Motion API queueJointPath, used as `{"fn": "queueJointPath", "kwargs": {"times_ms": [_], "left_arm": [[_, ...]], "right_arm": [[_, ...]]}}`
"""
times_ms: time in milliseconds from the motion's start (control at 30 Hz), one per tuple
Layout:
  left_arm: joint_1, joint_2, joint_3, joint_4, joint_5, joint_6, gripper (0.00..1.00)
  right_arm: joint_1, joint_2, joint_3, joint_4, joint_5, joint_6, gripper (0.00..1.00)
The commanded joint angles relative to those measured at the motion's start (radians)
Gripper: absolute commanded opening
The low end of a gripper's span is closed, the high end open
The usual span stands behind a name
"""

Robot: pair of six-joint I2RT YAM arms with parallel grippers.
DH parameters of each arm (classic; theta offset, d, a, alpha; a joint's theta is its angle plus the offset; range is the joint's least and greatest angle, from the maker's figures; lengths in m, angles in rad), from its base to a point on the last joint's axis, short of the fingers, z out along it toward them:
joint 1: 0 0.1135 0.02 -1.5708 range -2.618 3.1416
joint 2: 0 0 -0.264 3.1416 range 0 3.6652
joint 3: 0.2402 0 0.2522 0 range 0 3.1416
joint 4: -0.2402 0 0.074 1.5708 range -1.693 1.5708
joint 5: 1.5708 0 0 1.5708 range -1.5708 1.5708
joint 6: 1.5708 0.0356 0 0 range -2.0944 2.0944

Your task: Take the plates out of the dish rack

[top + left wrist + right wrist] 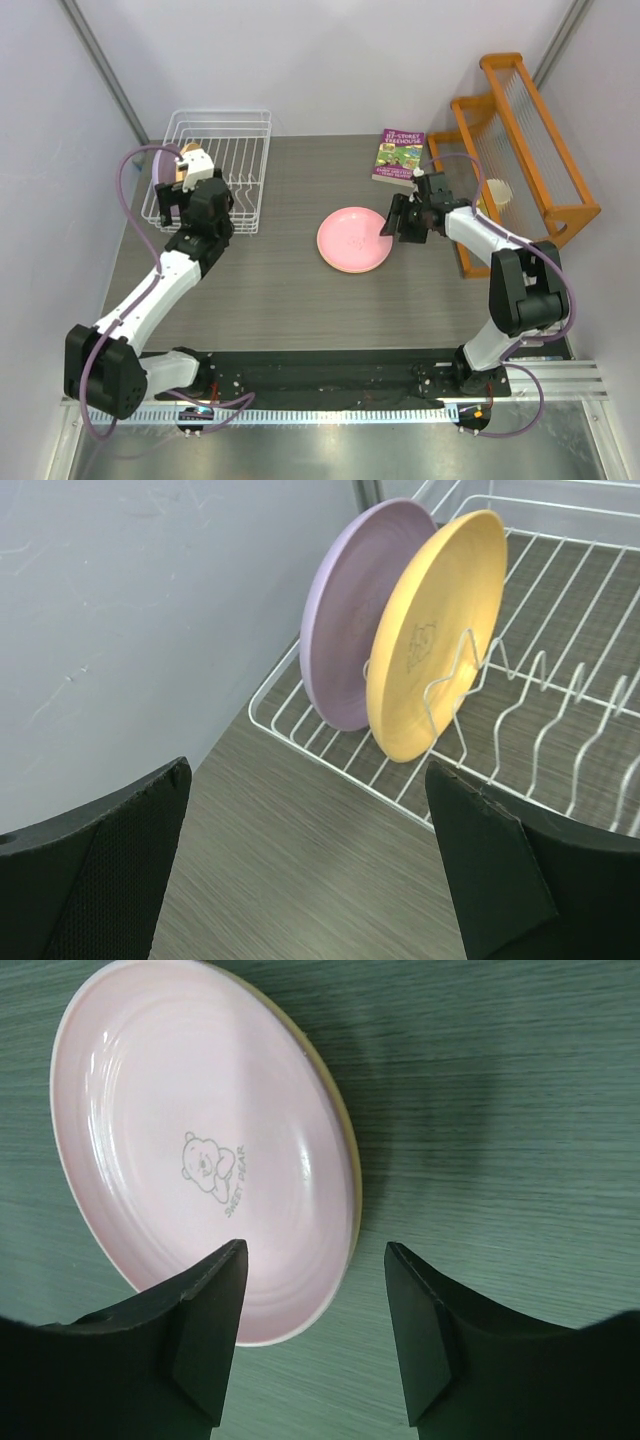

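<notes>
My left gripper should move outward to the rack next, with its open fingers on both sides of the orange-yellow plate's near rim (379,680), because a finger fits into the gap beside the lilac plate (345,620).
The white wire dish rack (235,150) stands at the back left. In the left wrist view a lilac plate (345,620) and an orange-yellow plate (435,630) stand upright side by side between the prongs of the rack (560,710). My left gripper (310,880) is open and empty over the table just in front of the rack; it also shows in the top view (183,188). A pink plate (354,239) lies flat mid-table, with a yellowish rim (338,1120) showing under it. My right gripper (393,222) is open at its right edge; in the right wrist view (315,1310) one finger is over the pink plate (190,1140).
A book (398,153) lies behind the pink plate. An orange wooden shelf rack (520,150) stands at the right with a white cup (497,192) in it. Walls close in on the left, back and right.
</notes>
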Motion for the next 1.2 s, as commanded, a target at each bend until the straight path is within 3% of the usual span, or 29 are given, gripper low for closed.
{"fn": "queueJointPath", "kwargs": {"times_ms": [0,333,633,933,1000,1033,1167], "left_arm": [[0.056,0.036,0.049,0.058,0.048,-0.022,0.99],[0.158,0.224,0.126,0.150,0.087,-0.023,1.00],[0.230,0.433,0.256,0.139,0.132,-0.046,0.88],[0.280,0.543,0.355,0.081,0.215,-0.052,0.79],[0.291,0.559,0.370,0.061,0.237,-0.065,0.66],[0.294,0.563,0.372,0.055,0.240,-0.072,0.53],[0.300,0.559,0.376,0.033,0.269,-0.095,0.33]], "right_arm": [[-0.002,-0.098,0.062,-0.076,0.152,-0.057,0.64],[-0.002,-0.184,0.065,-0.103,0.226,-0.083,0.70],[-0.003,-0.137,0.071,-0.103,0.223,-0.090,0.70],[-0.002,-0.118,0.076,-0.103,0.222,-0.091,0.69],[-0.002,-0.120,0.073,-0.103,0.223,-0.093,0.69],[-0.002,-0.120,0.073,-0.103,0.223,-0.091,0.69],[-0.002,-0.122,0.074,-0.103,0.222,-0.091,0.68]]}}
